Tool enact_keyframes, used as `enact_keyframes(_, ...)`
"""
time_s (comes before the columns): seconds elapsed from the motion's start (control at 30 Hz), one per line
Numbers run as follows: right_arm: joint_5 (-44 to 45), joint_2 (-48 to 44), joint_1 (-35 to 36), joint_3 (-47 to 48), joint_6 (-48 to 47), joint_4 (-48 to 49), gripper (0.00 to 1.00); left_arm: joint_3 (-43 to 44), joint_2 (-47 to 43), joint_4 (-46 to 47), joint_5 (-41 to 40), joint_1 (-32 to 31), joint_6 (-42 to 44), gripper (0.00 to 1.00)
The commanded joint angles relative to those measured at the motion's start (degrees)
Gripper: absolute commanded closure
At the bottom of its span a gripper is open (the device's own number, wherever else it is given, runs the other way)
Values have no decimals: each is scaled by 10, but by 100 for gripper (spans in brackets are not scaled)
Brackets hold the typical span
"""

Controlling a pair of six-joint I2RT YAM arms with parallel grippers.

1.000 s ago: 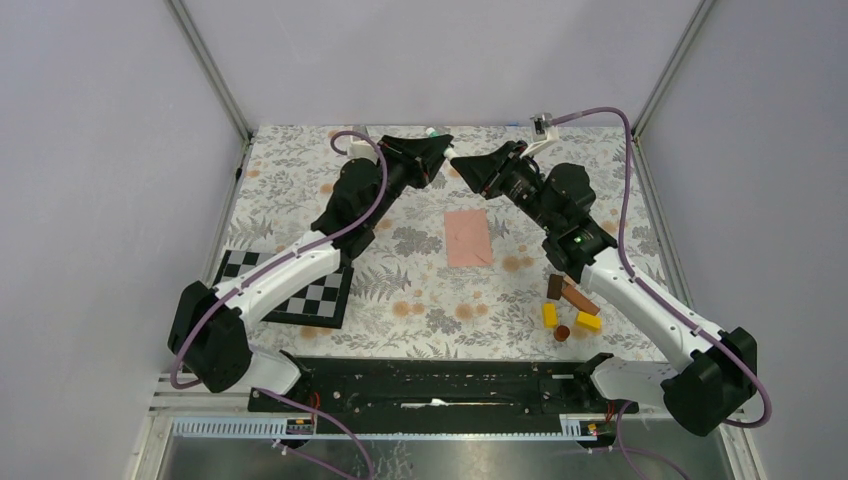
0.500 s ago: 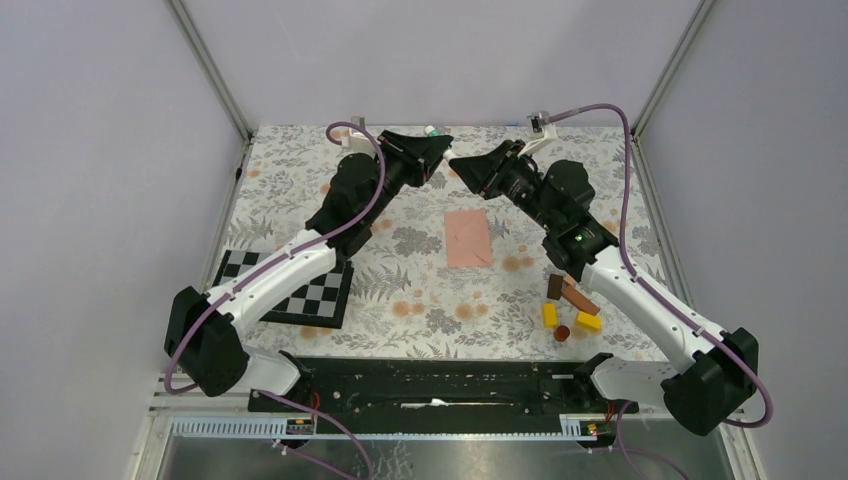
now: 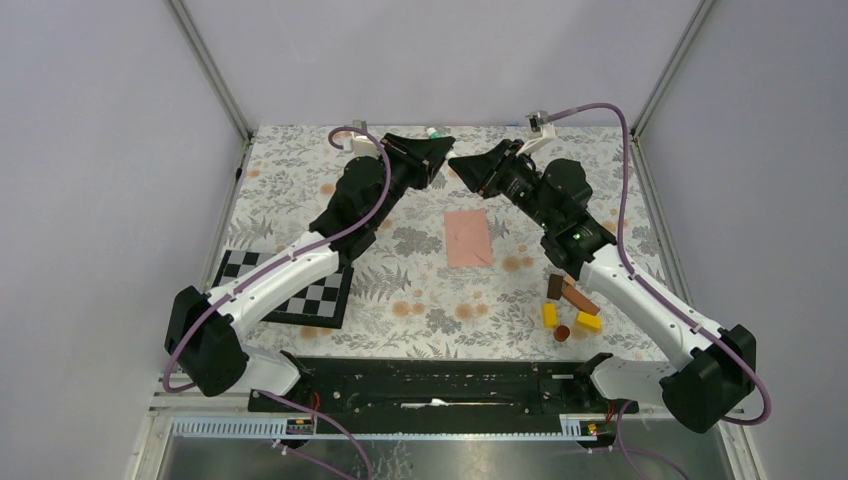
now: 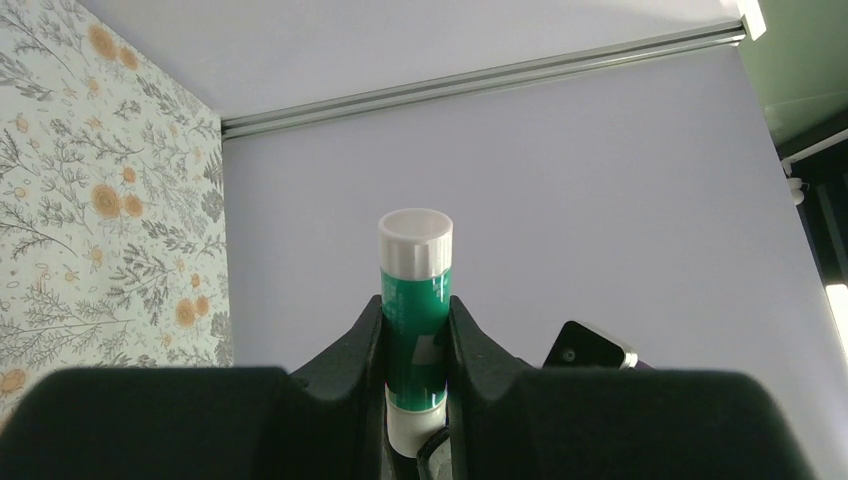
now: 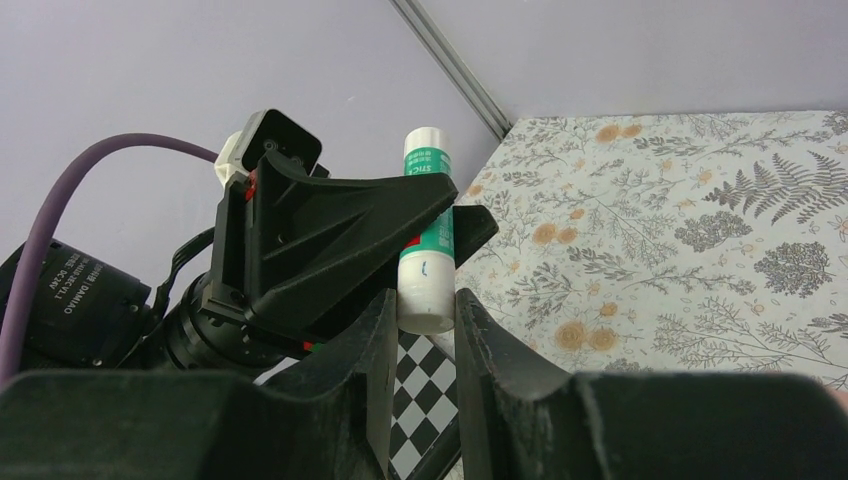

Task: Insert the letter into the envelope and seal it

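Observation:
My left gripper tilts downward, moves back and down and releases the glue stick next, since bare tabletop beside the envelope (image 3: 468, 238) lies below and back of it.
The salmon-pink envelope (image 3: 468, 238) lies flat at mid-table, nothing touching it. The letter does not show in any view. Both grippers meet in the air over the far part of the table. My left gripper (image 3: 441, 153) (image 4: 414, 310) is shut on the green body of a glue stick (image 4: 414, 290) (image 5: 428, 215), which stands upright between its fingers. My right gripper (image 3: 456, 162) (image 5: 425, 305) is shut on the stick's lower white end, with the fingertips pressed against both sides. The left gripper (image 5: 330, 230) fills the left of the right wrist view.
A black-and-white checkerboard (image 3: 300, 290) lies under the left arm. Small yellow and brown blocks (image 3: 570, 305) sit at the right, beside the right arm. A black rail (image 3: 430, 385) runs along the near edge. Grey walls close in the far side and both flanks.
Both grippers stay joined at the glue stick. They have hardly moved and the left arm's elbow has shifted a little; the envelope has not moved.

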Motion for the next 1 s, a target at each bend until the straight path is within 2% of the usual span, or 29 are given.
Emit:
enact_keyframes(0.0, 2, 14, 17, 37, -6, 46, 87, 16, -5, -13, 36, -32, 10, 100)
enact_keyframes(0.33, -3, 40, 17, 61, -11, 22, 87, 8, 2, -15, 55, -42, 24, 100)
enact_keyframes(0.53, -2, 51, 17, 77, -17, -6, 81, 16, 6, -52, 50, -46, 76, 100)
enact_keyframes(0.67, 13, 45, 17, 85, -30, -47, 71, -3, -2, -72, 12, -45, 112, 100)
enact_keyframes(0.83, 44, -8, 17, 60, -51, -97, 46, -11, -3, -85, 7, -16, 159, 100)
enact_keyframes(0.97, 69, -69, 17, 31, -63, -153, 31, -27, -14, -64, 10, -2, 219, 100)
